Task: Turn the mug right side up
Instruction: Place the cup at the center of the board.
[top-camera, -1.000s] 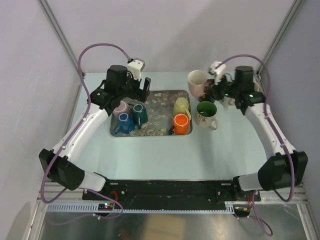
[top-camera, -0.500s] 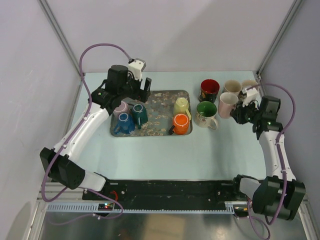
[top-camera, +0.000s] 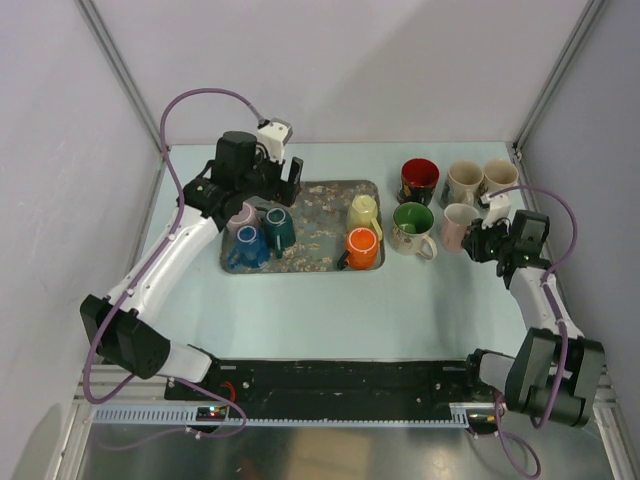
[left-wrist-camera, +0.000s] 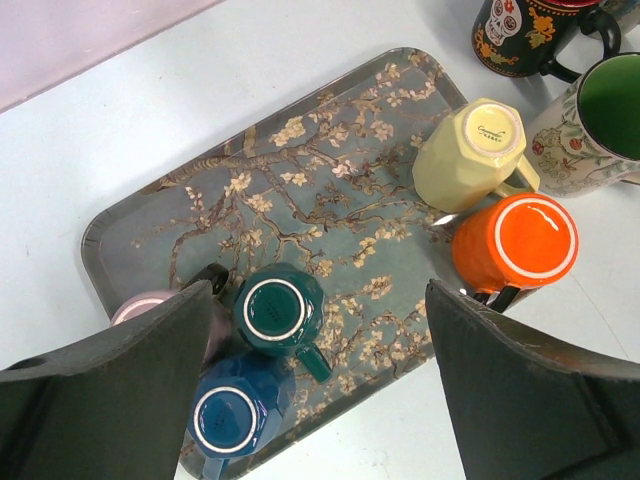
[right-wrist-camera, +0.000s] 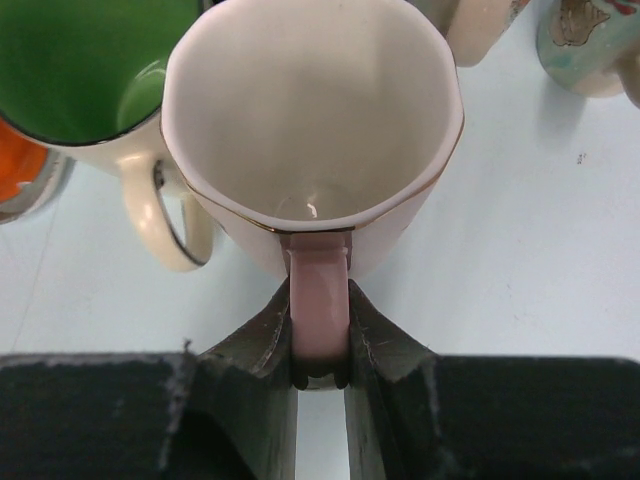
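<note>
The pink mug already has its opening up. My right gripper should next move gently down toward the green-lined mug (top-camera: 412, 222) to the tabletop beside it and let go of the pink mug's handle.
The pink mug (top-camera: 458, 225) stands mouth up beside the green-lined mug (top-camera: 412, 222), at or just above the table top; I cannot tell which. My right gripper (top-camera: 482, 240) is shut on its pink handle (right-wrist-camera: 320, 300), and the white inside of the mug (right-wrist-camera: 310, 130) shows in the right wrist view. My left gripper (top-camera: 285, 178) hangs open over the flowered tray (top-camera: 325, 195), holding nothing. Below its wide-apart fingers (left-wrist-camera: 120, 390), several mugs stand upside down on the tray (left-wrist-camera: 300, 190): teal (left-wrist-camera: 280, 310), blue (left-wrist-camera: 235, 418), yellow (left-wrist-camera: 470, 150) and orange (left-wrist-camera: 515, 240).
A pink upside-down mug (top-camera: 242, 215) sits at the tray's left end. Upright mugs stand at the back right: a black one with a red inside (top-camera: 419, 178) and two cream ones (top-camera: 464, 180) (top-camera: 499, 176). The enclosure's right wall is close to the right arm.
My right arm has swung from the back centre to the right, carrying the pink mug, and lowered it beside the green-lined mug. The left arm has stayed put.
</note>
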